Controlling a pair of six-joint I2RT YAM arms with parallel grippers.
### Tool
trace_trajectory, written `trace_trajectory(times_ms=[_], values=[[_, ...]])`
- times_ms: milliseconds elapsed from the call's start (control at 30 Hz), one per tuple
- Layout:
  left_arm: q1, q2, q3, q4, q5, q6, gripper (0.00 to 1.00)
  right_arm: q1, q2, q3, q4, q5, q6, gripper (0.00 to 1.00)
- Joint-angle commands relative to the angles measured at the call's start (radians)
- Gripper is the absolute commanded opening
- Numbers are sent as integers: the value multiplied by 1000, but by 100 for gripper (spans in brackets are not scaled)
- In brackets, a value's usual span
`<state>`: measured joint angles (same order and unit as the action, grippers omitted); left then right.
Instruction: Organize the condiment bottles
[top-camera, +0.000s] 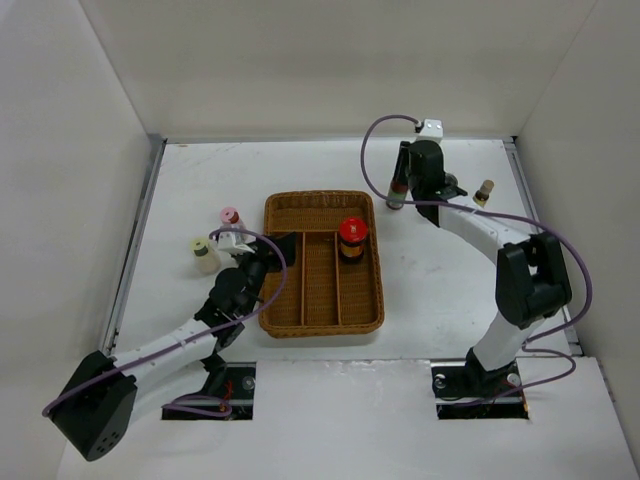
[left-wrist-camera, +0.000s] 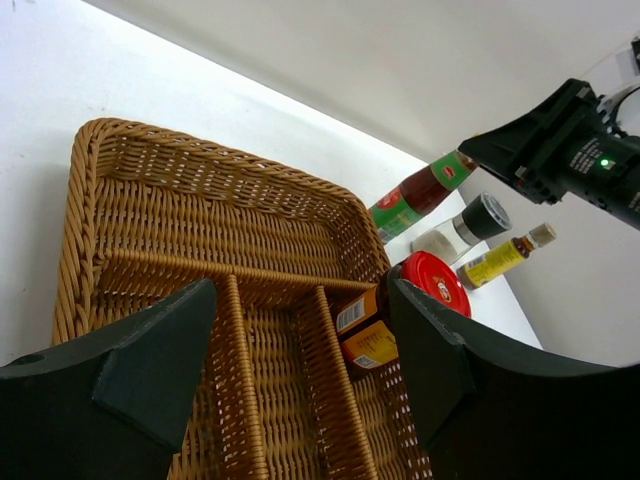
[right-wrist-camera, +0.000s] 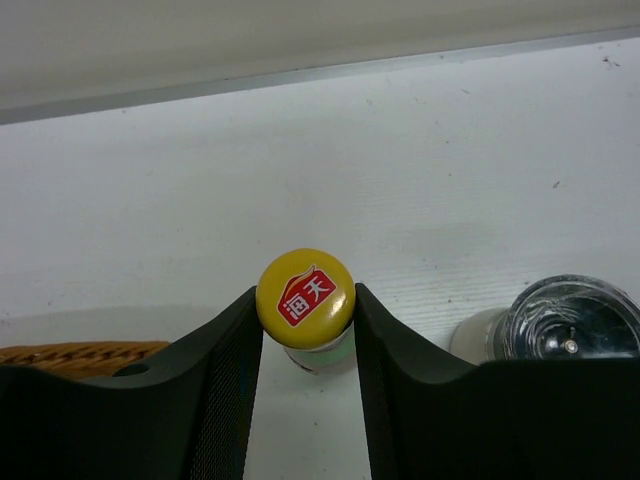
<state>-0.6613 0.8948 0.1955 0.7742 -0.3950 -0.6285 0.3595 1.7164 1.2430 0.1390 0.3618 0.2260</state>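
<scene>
The cross compartment's empty end by the pink-capped bottle (top-camera: 230, 217) lies left of my right gripper in the top view: I should lift, move over it, lower and release.
My right gripper (right-wrist-camera: 305, 330) is shut on the yellow cap of a red-sauce bottle (right-wrist-camera: 305, 298); both fingers touch the cap. That bottle (top-camera: 396, 195) stands upright on the table, right of the tray's far corner. Beside it is a grey-capped grinder (right-wrist-camera: 568, 328), and a tan-capped bottle (top-camera: 484, 191) stands further right. A red-capped jar (top-camera: 351, 238) stands in the tray's right compartment. Left of the tray are a pink-capped bottle (top-camera: 230, 217) and a pale-yellow-capped bottle (top-camera: 203, 254). My left gripper (left-wrist-camera: 305, 340) hangs open over the tray's left side, holding nothing.
The brown wicker divided tray (top-camera: 300, 212) lies mid-table with three long compartments and one cross compartment at its far end. White walls enclose the table on the left, back and right. The left arm lies low between the tray and the two bottles on the left.
</scene>
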Motion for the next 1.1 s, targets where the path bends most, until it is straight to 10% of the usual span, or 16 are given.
trace_trajectory(times_ms=[0, 400, 1067], values=[[4, 4, -4, 57, 15, -13, 69, 31, -127, 21, 119, 37, -53, 32], [33, -132, -22, 39, 2, -33, 69, 244, -181, 160, 105, -4, -85, 32], [116, -389, -97, -61, -91, -112, 70, 451, 219, 519, 91, -83, -31, 34]])
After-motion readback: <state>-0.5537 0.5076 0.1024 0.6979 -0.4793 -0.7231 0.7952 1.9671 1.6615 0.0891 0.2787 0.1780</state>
